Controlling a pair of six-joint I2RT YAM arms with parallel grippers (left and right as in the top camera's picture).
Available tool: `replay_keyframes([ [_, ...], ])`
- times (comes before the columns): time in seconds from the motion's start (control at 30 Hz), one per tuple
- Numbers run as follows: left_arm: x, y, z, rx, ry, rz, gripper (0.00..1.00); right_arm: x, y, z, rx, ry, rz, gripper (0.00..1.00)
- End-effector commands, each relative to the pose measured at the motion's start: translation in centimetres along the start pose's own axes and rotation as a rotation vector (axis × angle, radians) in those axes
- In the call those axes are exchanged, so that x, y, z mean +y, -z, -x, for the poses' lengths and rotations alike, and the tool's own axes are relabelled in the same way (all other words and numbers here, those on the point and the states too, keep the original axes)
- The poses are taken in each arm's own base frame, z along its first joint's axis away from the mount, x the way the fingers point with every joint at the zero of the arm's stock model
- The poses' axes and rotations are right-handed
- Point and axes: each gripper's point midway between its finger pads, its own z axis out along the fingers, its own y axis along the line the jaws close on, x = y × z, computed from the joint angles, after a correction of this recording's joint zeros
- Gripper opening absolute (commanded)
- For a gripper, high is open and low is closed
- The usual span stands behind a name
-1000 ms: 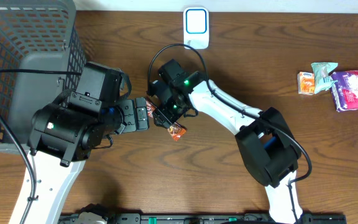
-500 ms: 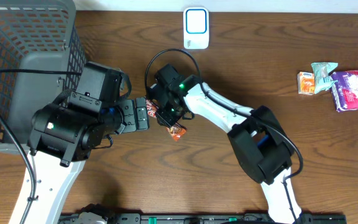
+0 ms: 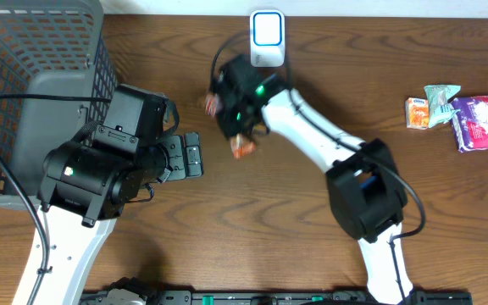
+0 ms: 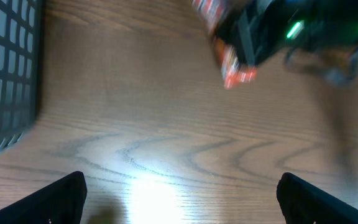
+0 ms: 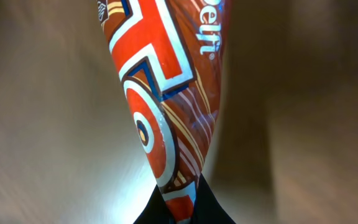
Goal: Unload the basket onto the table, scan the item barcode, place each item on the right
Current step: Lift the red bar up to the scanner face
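Note:
My right gripper swings next over the orange and pale green packets, grouped to its right in the overhead view, and releases the wrapper there.
The item is a red, white and brown snack wrapper marked "Delfi". My right gripper is shut on its middle. Overhead, the right gripper holds the wrapper off the table, just below the white barcode scanner at the back edge. No barcode shows on the wrapper. My left gripper stands open and empty to the left of the wrapper. In the left wrist view its gripper spans bare wood, with the wrapper blurred further out.
A grey mesh basket fills the back left corner, close behind the left arm. At the far right lie a small orange packet, a pale green packet and a purple pouch.
The right gripper has closed on the wrapper and carried it away from the left gripper, towards the scanner at the back. The left arm has stayed still and open.

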Motion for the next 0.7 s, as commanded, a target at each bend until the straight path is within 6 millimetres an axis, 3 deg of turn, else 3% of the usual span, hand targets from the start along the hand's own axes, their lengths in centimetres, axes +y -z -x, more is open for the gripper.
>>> replay_keyframes([
  [0.0,0.2,0.3,0.2,-0.012,-0.008,0.006,0.98,-4.2,3.3,5.0,-0.160,-0.161,-0.046,0.01],
  [0.1,0.2,0.3,0.2,-0.012,-0.008,0.006,0.98,-7.5,4.8,7.9,-0.293,-0.234,-0.070,0.01],
  [0.27,0.2,0.3,0.2,-0.012,-0.008,0.006,0.98,-12.5,7.2,11.0,-0.462,-0.329,-0.136,0.01],
  [0.43,0.1,0.3,0.2,-0.012,-0.008,0.005,0.98,-13.9,8.2,13.3,-0.575,-0.322,-0.142,0.01],
  [0.67,0.2,0.3,0.2,-0.012,-0.008,0.006,0.98,-16.6,6.3,13.0,-0.591,-0.390,-0.237,0.01],
])
